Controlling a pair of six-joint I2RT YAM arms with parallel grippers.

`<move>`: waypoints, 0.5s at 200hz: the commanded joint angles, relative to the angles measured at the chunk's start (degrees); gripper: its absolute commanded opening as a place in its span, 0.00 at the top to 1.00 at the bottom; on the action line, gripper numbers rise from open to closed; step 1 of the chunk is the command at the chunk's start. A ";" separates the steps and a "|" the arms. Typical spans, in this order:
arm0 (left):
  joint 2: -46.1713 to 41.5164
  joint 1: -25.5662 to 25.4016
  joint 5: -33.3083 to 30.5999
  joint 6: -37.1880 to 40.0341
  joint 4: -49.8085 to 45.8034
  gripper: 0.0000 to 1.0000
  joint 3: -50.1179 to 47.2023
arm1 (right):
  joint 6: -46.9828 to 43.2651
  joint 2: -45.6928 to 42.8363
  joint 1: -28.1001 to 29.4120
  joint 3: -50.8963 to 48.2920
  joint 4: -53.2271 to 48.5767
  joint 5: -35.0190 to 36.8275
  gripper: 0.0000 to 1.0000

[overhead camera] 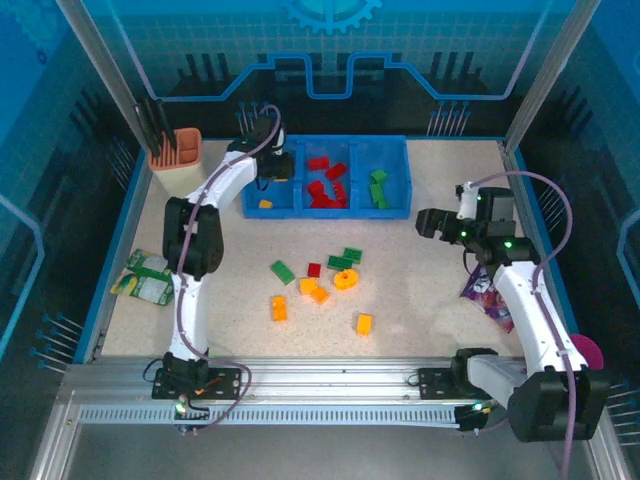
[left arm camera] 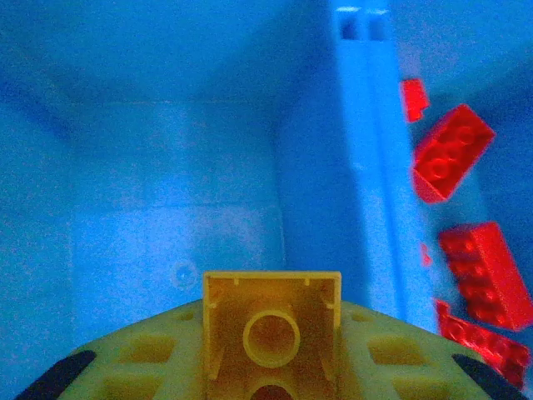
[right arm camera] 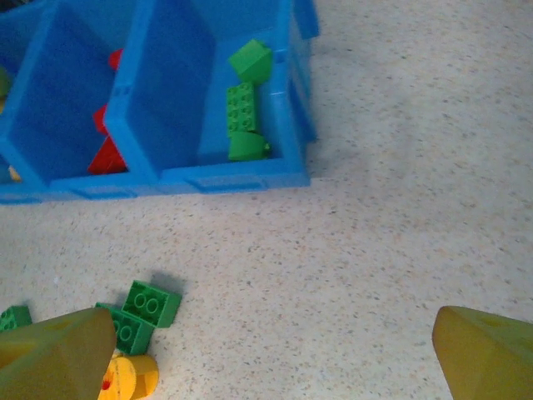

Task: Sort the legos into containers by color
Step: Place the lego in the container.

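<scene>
Next, my left gripper comes down into the empty part of the blue tray's section (left arm camera: pixel 179 225) beneath it and releases the yellow lego, since another yellow one already lies there.
The containers are three compartments of one blue tray (overhead camera: pixel 404 172). My left gripper (overhead camera: pixel 277 170) hangs over the left compartment, shut on a yellow lego (left arm camera: pixel 272 325) held between its pale fingers (left arm camera: pixel 141 358). Another yellow lego (overhead camera: pixel 265 204) lies in that compartment. Red legos (left arm camera: pixel 454 154) fill the middle one, and green legos (right arm camera: pixel 241 112) lie in the right one. Loose green, red, orange and yellow legos (overhead camera: pixel 320 285) are scattered mid-table, among them a round yellow piece (right arm camera: pixel 125 379). My right gripper (overhead camera: pixel 424 223) stands open above bare table to the right of the tray, holding nothing.
A tan cup with an orange rim (overhead camera: pixel 177 160) stands left of the tray. A green snack packet (overhead camera: pixel 145 277) lies at the left edge. A purple packet (overhead camera: pixel 490 295) lies under the right arm, and a pink cup (overhead camera: pixel 585 352) sits at the right front.
</scene>
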 commanded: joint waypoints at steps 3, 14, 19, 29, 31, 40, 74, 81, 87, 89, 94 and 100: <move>4.06 1.06 -0.40 -2.57 -3.85 0.77 4.60 | -2.57 0.39 3.86 0.94 1.38 3.91 0.01; 5.44 1.14 -0.79 -2.80 -4.34 0.75 5.57 | -2.85 0.96 5.17 1.36 1.21 5.37 0.01; 5.80 1.15 -0.89 -2.76 -4.47 0.74 5.79 | -2.98 1.25 5.63 1.55 1.07 5.78 0.01; 6.13 1.15 -0.95 -2.92 -4.35 0.72 5.68 | -3.07 1.85 6.17 1.84 1.03 6.35 0.01; 6.14 1.15 -0.93 -2.93 -4.30 0.72 5.60 | -3.06 2.01 6.30 1.91 1.03 6.42 0.00; 6.15 1.15 -0.85 -3.10 -3.87 0.68 5.13 | -2.86 2.64 6.45 2.15 1.03 7.36 0.00; 5.26 1.15 -0.76 -3.29 -3.42 0.59 3.84 | -2.50 4.79 6.98 3.38 0.50 8.31 0.00; 4.74 1.15 -0.82 -3.28 -3.11 0.55 3.33 | -2.39 4.83 7.15 3.43 0.58 8.38 0.00; 4.21 1.15 -0.92 -3.22 -2.95 0.51 2.89 | -2.32 4.90 7.35 3.55 0.59 8.45 0.00; 3.99 1.15 -0.97 -3.20 -2.89 0.50 2.79 | -2.32 4.90 7.40 3.57 0.59 8.51 0.00; 3.53 1.15 -1.08 -3.07 -2.71 0.49 2.49 | -2.32 4.87 7.52 3.67 0.54 8.56 0.00; 2.95 1.15 -1.09 -2.95 -2.52 0.47 2.12 | -2.26 4.97 7.60 3.70 0.50 8.65 0.00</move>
